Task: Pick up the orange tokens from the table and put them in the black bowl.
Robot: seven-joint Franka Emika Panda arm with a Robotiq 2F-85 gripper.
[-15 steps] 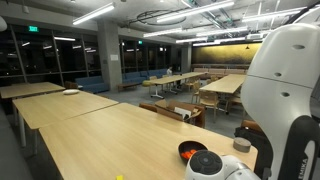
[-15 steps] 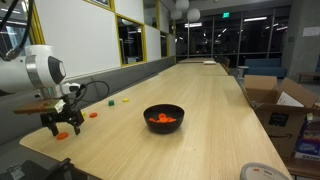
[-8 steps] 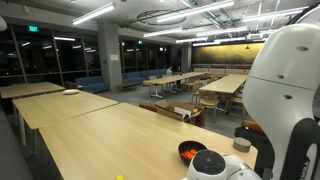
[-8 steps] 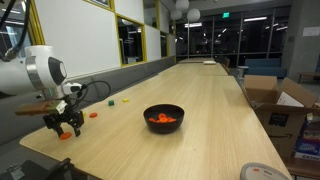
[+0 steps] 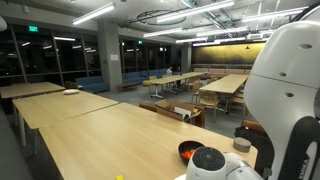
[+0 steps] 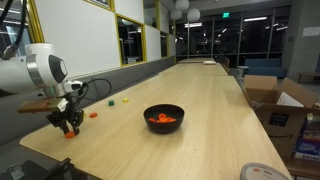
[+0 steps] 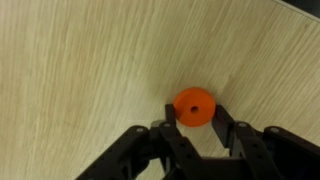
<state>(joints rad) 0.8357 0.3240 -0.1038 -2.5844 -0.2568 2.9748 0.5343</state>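
My fingers are already holding the orange token. I will lift my gripper off the tabletop, move it over the black bowl's opening (image 6: 163, 115) and let go of the token.
In the wrist view my gripper (image 7: 194, 112) is shut on a round orange token (image 7: 194, 105) with a centre hole, low over the pale table (image 7: 80, 80). A black finger presses on each side of it. In an exterior view the gripper (image 6: 68, 129) sits near the table's (image 6: 200, 100) near corner, and another orange token (image 6: 93, 114) lies just beyond it. The black bowl (image 6: 165, 127) stands further along the table with orange tokens (image 6: 160, 119) inside. In an exterior view the bowl (image 5: 181, 148) peeks out beside my white arm (image 5: 285, 90).
Two tiny coloured pieces (image 6: 112, 101) lie past the loose token, near a black cable (image 6: 100, 86). Cardboard boxes (image 6: 268, 100) stand beside the table. A white round object (image 6: 262, 173) sits at the near table end. The table edge is close to the gripper.
The jaws have closed from wide open onto the orange token. The gripper has shifted only slightly over the table.
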